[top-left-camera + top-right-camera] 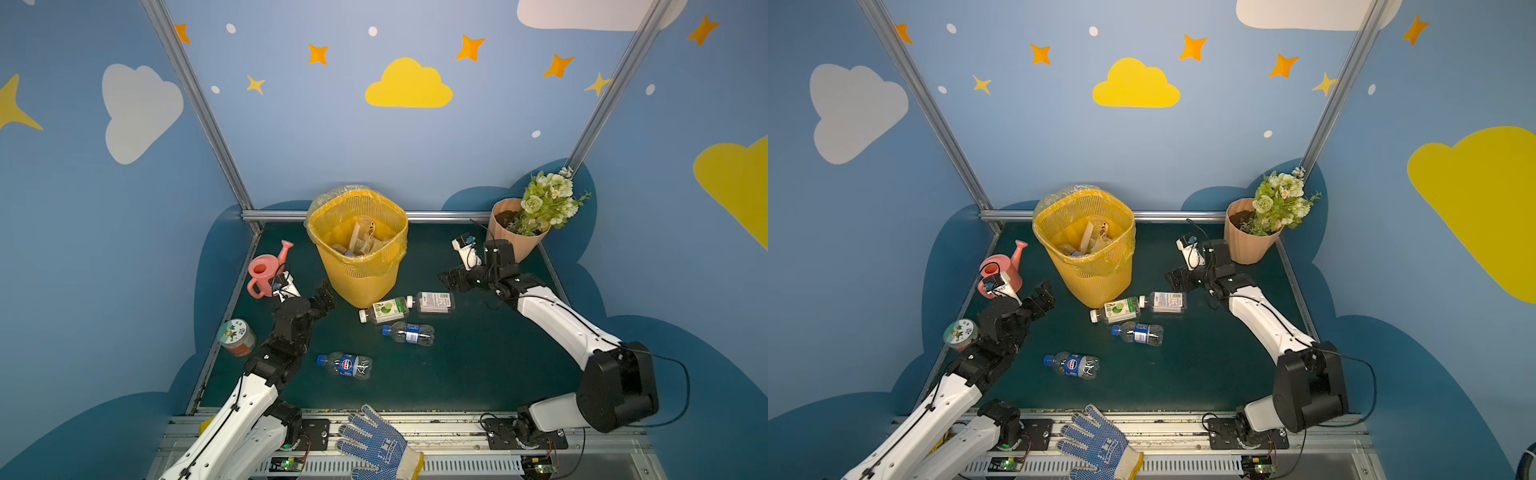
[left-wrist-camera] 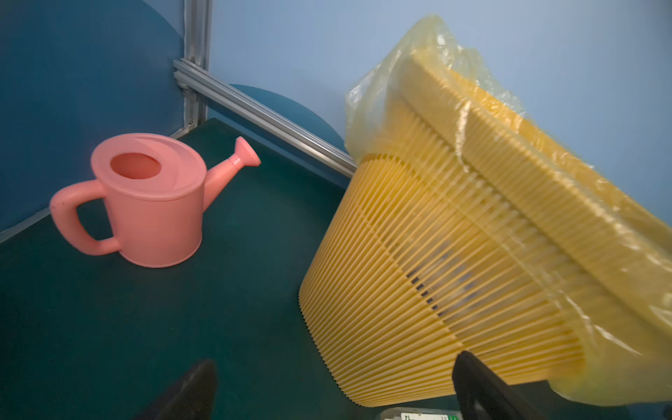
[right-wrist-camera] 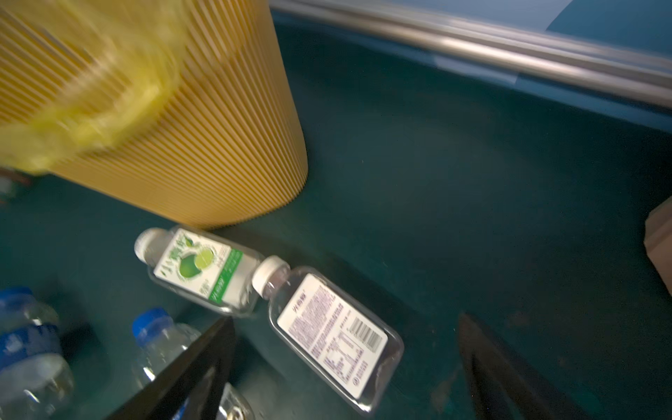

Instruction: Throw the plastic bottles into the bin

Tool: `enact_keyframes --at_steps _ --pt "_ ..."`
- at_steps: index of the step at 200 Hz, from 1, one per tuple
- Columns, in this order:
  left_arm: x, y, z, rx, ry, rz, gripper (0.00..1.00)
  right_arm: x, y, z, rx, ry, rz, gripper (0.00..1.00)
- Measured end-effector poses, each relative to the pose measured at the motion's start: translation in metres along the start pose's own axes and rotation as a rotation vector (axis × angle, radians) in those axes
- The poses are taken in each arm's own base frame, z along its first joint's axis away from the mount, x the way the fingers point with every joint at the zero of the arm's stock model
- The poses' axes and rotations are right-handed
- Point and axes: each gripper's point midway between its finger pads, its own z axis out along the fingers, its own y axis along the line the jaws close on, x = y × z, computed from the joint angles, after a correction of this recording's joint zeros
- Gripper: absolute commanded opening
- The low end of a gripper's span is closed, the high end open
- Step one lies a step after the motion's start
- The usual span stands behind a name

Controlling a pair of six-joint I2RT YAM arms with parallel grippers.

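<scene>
My right gripper goes down onto the labelled middle of the white-label bottle (image 1: 434, 302) (image 3: 333, 334) next, fingers astride its sides, since the cap end lies against the green-label bottle.
The yellow mesh bin (image 1: 357, 245) (image 1: 1088, 249) with its bag liner stands at the back middle of the green mat, with trash inside. Several plastic bottles lie in front of it: a green-label one (image 1: 384, 309) (image 3: 198, 269), a white-label one (image 1: 432, 302) (image 3: 334, 334), and two blue-capped ones (image 1: 409, 332) (image 1: 345, 365). My left gripper (image 1: 322, 297) (image 2: 334, 363) hangs open and empty beside the bin's left wall. My right gripper (image 1: 451, 280) (image 3: 347, 323) is open just right of the bin, above the white-label bottle, holding nothing.
A pink watering can (image 1: 266, 270) (image 2: 152, 203) stands at the back left. A peach flower pot (image 1: 515, 232) fills the back right corner. A round jar (image 1: 235, 336) sits at the left edge. A blue dotted glove (image 1: 374, 444) lies on the front rail.
</scene>
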Motion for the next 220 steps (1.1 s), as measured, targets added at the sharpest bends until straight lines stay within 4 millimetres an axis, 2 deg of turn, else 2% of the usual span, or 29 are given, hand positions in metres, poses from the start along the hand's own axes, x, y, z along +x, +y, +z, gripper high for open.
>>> enact_keyframes --at_steps 25,45,59,95,149,179,220 --pt "0.002 0.009 0.005 -0.044 0.001 -0.022 1.0 0.032 -0.003 0.03 -0.03 0.167 -0.087 0.91" --pt "0.002 0.017 0.006 -0.08 -0.004 -0.046 1.0 0.06 0.006 0.041 -0.076 0.266 -0.158 0.91" --pt "0.002 0.023 0.006 -0.102 -0.006 -0.059 1.0 0.071 0.012 0.046 -0.111 0.316 -0.199 0.91" --pt "0.004 0.035 0.004 -0.132 -0.009 -0.08 1.0 0.077 0.018 0.069 -0.178 0.393 -0.294 0.9" --pt "0.01 0.05 0.004 -0.168 -0.008 -0.096 1.0 0.104 0.02 0.092 -0.191 0.52 -0.391 0.88" --pt "0.009 0.051 0.004 -0.172 -0.01 -0.099 1.0 0.113 0.017 0.098 -0.185 0.553 -0.413 0.82" --pt "0.009 0.052 0.004 -0.175 -0.009 -0.103 1.0 0.114 0.007 0.111 -0.15 0.581 -0.426 0.72"
